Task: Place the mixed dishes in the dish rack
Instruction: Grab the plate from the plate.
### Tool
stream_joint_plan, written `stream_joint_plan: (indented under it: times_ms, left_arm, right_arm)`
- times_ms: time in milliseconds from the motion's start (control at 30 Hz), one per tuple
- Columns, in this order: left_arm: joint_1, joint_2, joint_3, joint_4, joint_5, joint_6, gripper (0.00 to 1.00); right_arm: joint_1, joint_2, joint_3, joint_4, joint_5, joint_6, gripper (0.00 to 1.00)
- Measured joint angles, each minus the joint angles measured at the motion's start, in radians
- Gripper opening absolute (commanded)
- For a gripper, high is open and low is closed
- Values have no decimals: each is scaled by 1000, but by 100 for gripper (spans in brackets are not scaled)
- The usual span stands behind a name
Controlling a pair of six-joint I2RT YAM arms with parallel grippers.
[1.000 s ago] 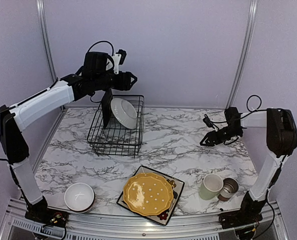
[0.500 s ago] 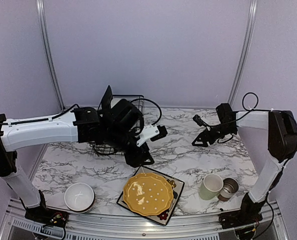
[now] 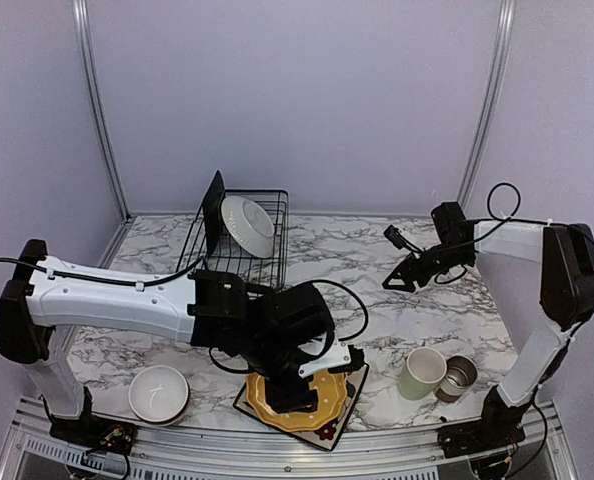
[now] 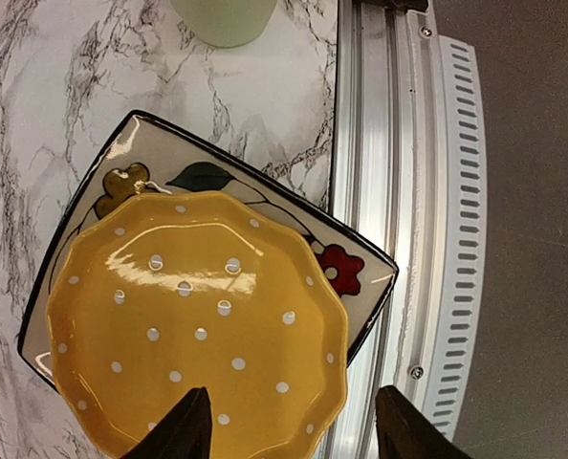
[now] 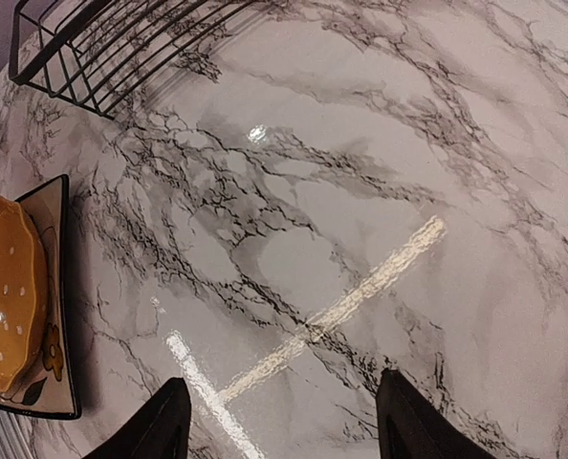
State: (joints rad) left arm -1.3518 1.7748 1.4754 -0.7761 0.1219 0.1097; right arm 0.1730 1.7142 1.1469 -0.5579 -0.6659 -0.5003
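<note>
I need to move my left gripper down astride the yellow plate's near rim (image 3: 284, 429) (image 4: 336, 411) next and close, because that rim is just below my left gripper, between its open fingers.
The yellow scalloped plate (image 4: 198, 325) lies on a black-rimmed cream square flowered plate (image 4: 360, 273) at the table's near edge, also in the top view (image 3: 331, 388). My left gripper (image 4: 294, 432) is open just above the yellow plate's near rim, one fingertip over the plate and one past its edge, holding nothing; in the top view (image 3: 295, 392) it covers much of the plate. The dish rack (image 3: 239, 262) holds an upright black square plate (image 3: 213, 208) and a leaning white dish (image 3: 249, 226). My right gripper (image 5: 284, 432) is open and empty above bare marble at the right (image 3: 397, 281).
A white bowl (image 3: 159, 392) sits at the near left. A pale green mug (image 3: 422, 372) and a grey-brown cup (image 3: 458, 376) stand at the near right. The metal table rail (image 4: 370, 143) runs just beside the stacked plates.
My left arm has swung from above the rack down to the near edge, over the yellow plate. My right gripper has drifted slightly left.
</note>
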Motion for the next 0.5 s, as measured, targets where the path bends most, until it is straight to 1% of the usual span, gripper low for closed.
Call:
stream_joint_plan:
  times_ms: [300, 433, 500]
  left_arm:
    - [-87, 192, 132, -92, -108, -112, 50]
    - [-114, 244, 148, -126, -132, -167, 48]
    - [-125, 260, 150, -133, -137, -189, 45]
  right_arm:
    - [0, -38, -2, 0, 23, 10, 64]
    - [0, -69, -6, 0, 23, 10, 65]
    - [0, -83, -7, 0, 22, 10, 65]
